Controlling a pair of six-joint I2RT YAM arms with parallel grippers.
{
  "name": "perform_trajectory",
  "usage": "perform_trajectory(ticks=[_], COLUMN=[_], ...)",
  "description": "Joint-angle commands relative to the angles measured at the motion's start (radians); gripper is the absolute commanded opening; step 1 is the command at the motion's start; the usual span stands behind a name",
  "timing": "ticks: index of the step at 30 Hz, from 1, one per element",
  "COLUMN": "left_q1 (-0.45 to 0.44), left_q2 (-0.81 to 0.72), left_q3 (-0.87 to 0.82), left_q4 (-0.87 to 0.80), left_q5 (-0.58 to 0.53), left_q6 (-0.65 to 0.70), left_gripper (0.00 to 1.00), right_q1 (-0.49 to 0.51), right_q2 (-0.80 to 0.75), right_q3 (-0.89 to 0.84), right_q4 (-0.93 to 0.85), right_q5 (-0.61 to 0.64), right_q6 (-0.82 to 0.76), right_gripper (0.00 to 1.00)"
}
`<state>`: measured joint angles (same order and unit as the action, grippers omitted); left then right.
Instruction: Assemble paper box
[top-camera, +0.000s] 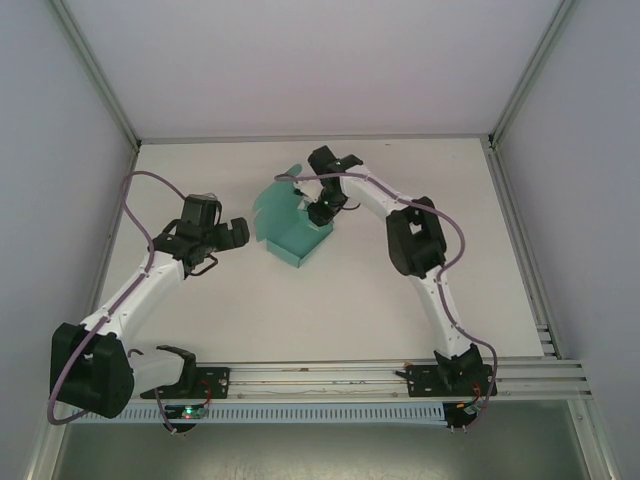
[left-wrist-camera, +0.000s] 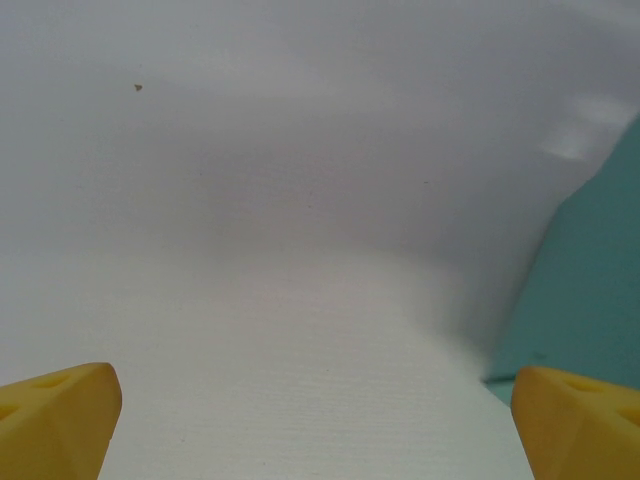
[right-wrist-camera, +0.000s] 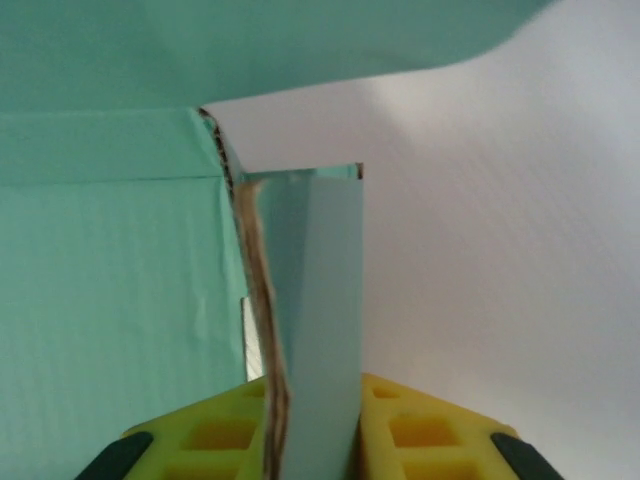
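Observation:
My left gripper moves in toward the box next and closes around its near short side (top-camera: 281, 254). That side stands free opposite the one my right gripper pinches, hence this move.
The teal-green paper box (top-camera: 292, 232) sits part-folded near the middle of the white table, its walls up and a lid flap raised at the back left. My right gripper (top-camera: 322, 208) is at the box's right wall and is shut on it. In the right wrist view the yellow fingers (right-wrist-camera: 420, 430) pinch that upright wall (right-wrist-camera: 315, 320) from both sides, with the box's inside (right-wrist-camera: 110, 290) to the left. My left gripper (top-camera: 232, 236) stands open just left of the box, apart from it. In the left wrist view its yellow fingertips (left-wrist-camera: 55, 415) are wide apart and a teal edge of the box (left-wrist-camera: 590, 280) shows at right.
The white table (top-camera: 400, 300) is bounded by grey enclosure walls and metal frame posts (top-camera: 100, 80) on the left, back and right. A rail (top-camera: 400, 375) with the arm bases runs along the near edge.

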<state>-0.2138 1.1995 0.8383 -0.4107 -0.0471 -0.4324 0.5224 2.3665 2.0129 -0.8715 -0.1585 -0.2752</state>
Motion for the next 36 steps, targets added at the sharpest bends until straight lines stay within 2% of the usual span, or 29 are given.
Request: perform_trajectory(ticks=[1,4,8,10,12,13,15,17,20,21,23,26,30,33,36], left_q1=[0.012,0.012,0.012,0.011,0.011,0.011,0.01,0.006,-0.024,-0.043,-0.103,-0.216,-0.342,-0.366,-0.375], left_q2=[-0.029,-0.028,-0.011,-0.002,0.008,0.013,0.024,0.035,0.035,0.035,0.048,0.109,0.228,0.329,0.405], left_q3=[0.035,0.032,0.025,0.019,0.006,0.0,-0.016,-0.046,-0.119,-0.136,-0.147,-0.094,-0.007,0.056,0.111], left_q4=[0.012,0.03,0.066,0.087,0.111,0.121,0.148,0.191,0.283,0.302,0.311,0.259,0.228,0.174,0.15], left_q5=[-0.052,-0.051,0.004,0.054,0.123,0.161,0.25,0.332,0.396,0.386,0.296,0.077,-0.067,-0.183,-0.218], left_q6=[-0.025,-0.025,-0.017,-0.009,0.012,0.018,0.021,-0.008,-0.069,-0.089,-0.115,-0.144,-0.165,-0.203,-0.186], left_gripper=[1.0,1.0,1.0,1.0,1.0,1.0,1.0,0.98,0.93,0.93,0.88,0.77,0.76,0.66,0.55], right_q1=[0.022,0.061,0.145,0.174,0.181,0.181,0.174,0.174,0.157,0.141,0.095,0.028,0.01,-0.001,-0.006], right_q2=[-0.142,-0.277,-0.399,-0.456,-0.52,-0.553,-0.639,-0.731,-0.848,-0.88,-0.946,-1.036,-1.124,-1.135,-1.118], right_q3=[-0.241,-0.453,-0.633,-0.699,-0.757,-0.782,-0.831,-0.876,-0.944,-0.972,-1.048,-1.159,-1.253,-1.3,-1.326], right_q4=[0.172,0.263,0.334,0.387,0.434,0.458,0.521,0.585,0.641,0.651,0.674,0.707,0.716,0.731,0.755], right_q5=[0.273,0.379,0.447,0.447,0.445,0.451,0.45,0.439,0.444,0.45,0.466,0.458,0.528,0.524,0.503], right_q6=[0.401,0.589,0.777,0.827,0.84,0.84,0.808,0.763,0.735,0.741,0.782,0.836,0.857,0.873,0.886], right_gripper=[0.2,0.27,0.29,0.45,0.49,0.56,0.84,0.98,0.98,0.98,0.98,0.98,0.98,0.98,0.99])
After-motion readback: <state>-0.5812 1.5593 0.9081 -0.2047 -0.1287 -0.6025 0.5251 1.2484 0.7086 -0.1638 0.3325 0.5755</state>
